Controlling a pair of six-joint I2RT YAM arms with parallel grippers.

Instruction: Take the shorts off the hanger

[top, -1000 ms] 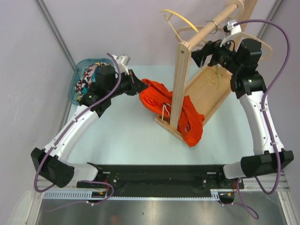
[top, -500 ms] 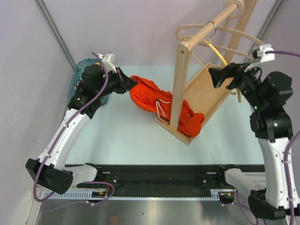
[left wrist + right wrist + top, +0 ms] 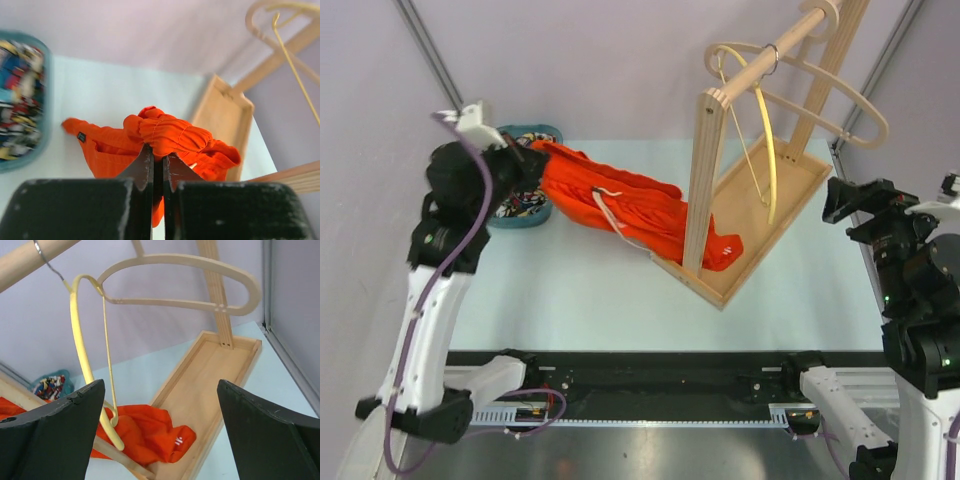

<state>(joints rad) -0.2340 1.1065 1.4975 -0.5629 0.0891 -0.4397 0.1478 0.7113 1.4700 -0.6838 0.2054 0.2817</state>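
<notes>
The orange-red shorts will be lifted next by my left gripper, and then my left gripper will move the shorts down and back onto the table [image 3: 584, 258] beside the rack.
The orange-red shorts [image 3: 620, 205] stretch from my left gripper [image 3: 525, 160] across the table to the wooden rack's base tray [image 3: 760, 225], their far end lying in the tray. My left gripper [image 3: 158, 160] is shut on a bunched fold of the orange-red shorts [image 3: 170, 137], lifted beside the teal basket. The comic-print shorts [image 3: 520, 205] lie in that basket [image 3: 525, 132]. A yellow hanger [image 3: 765, 150] and a wooden hanger [image 3: 820, 95] hang bare on the rack rod. My right gripper [image 3: 855, 198] is open and empty, right of the rack; its wrist view shows the orange-red shorts [image 3: 150, 437] under the yellow hanger [image 3: 82, 355].
The wooden rack's upright post [image 3: 705, 180] stands in front of the shorts' far end. The teal basket [image 3: 42, 145] sits at the table's back left corner. Grey walls close in on both sides.
My left gripper has pulled the orange-red shorts left and up toward the basket, stretching them out. My right arm has drawn back right from the hangers, which now hang bare.
</notes>
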